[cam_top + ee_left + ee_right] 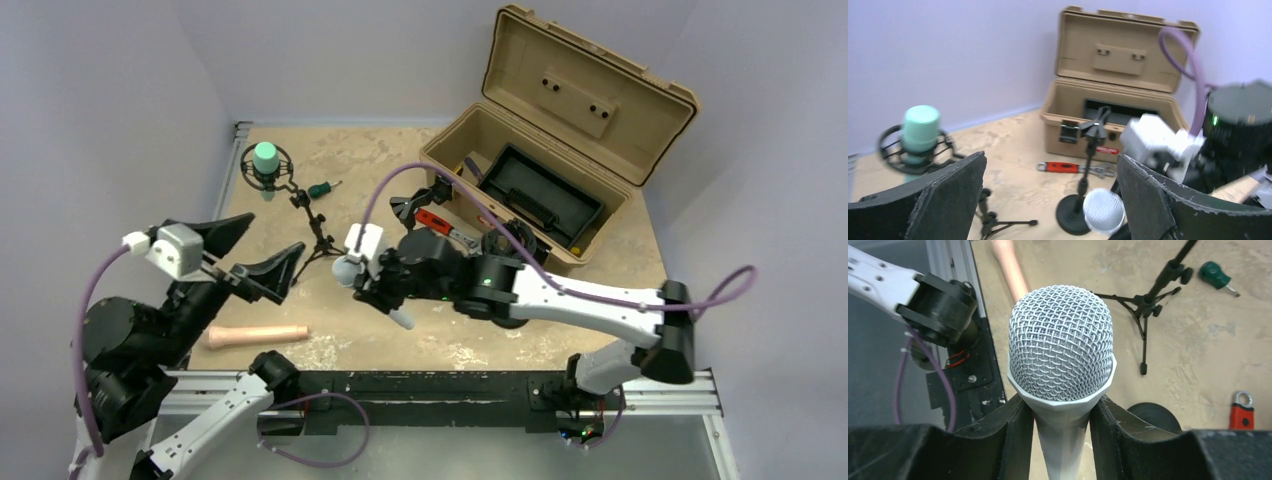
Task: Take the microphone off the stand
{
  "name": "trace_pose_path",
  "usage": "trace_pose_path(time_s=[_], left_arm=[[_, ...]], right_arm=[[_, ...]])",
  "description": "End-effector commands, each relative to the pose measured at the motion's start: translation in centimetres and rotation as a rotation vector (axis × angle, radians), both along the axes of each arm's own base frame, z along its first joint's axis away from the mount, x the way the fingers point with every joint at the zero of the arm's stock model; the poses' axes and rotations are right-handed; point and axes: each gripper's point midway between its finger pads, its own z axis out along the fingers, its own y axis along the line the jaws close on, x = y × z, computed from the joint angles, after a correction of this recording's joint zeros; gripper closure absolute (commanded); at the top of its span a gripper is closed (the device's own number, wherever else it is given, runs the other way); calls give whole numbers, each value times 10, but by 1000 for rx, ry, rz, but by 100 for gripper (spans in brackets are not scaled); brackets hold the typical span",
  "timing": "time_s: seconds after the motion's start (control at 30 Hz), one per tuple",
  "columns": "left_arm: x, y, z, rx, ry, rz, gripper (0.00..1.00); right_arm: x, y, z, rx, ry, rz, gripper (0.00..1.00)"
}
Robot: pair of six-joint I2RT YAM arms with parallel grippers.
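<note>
The grey microphone (pixel 345 270) is apart from the stand's clip. My right gripper will next move down and left in the top view, onto the table by the pinkish handle.
My right gripper (pixel 375 285) is shut on a grey microphone (pixel 345 270) with a mesh head, just below the head, and holds it above the table. The right wrist view shows both fingers (pixel 1013 430) pressed on the microphone's neck (pixel 1060 355). The small black stand (pixel 420 198), with its clip on top, stands behind the right wrist; the microphone is apart from the clip. The left wrist view shows the stand (pixel 1090 150) with the microphone head (pixel 1103 210) in front of its round base. My left gripper (pixel 250 255) is open and empty, left of the microphone.
A green microphone (pixel 265 158) sits in a shock mount on a black tripod (pixel 318 240) at the back left. A green screwdriver (pixel 322 188), a red wrench (pixel 440 222) and a pinkish handle (pixel 258 335) lie on the table. An open tan toolbox (pixel 600 110) stands at the back right.
</note>
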Motion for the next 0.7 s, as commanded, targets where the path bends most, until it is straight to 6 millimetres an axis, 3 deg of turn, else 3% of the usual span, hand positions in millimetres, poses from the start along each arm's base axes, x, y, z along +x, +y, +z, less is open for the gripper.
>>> trace_pose_path(time_s=[0.0,0.03,0.17,0.23,0.4,0.5,0.67], left_arm=[[5,51,-8,17,7,247,0],[3,59,-9,12,6,275,0],[-11,85,-7,-3,-30,351,0],[-17,101,-3,-2,-59,406,0],[-35,128,6,11,-71,471,0],[-45,136,9,-4,-81,477,0],[-54,144,9,-10,-92,484,0]], right_arm=[[3,51,-1,5,-82,-26,100],[7,62,-4,-12,-92,-43,100],[21,99,-53,-163,-133,-69,100],[26,117,-66,-183,-152,-55,100],[32,161,-85,-199,-197,15,100],[36,185,-106,-211,-213,33,100],[41,219,-118,-177,-246,66,95]])
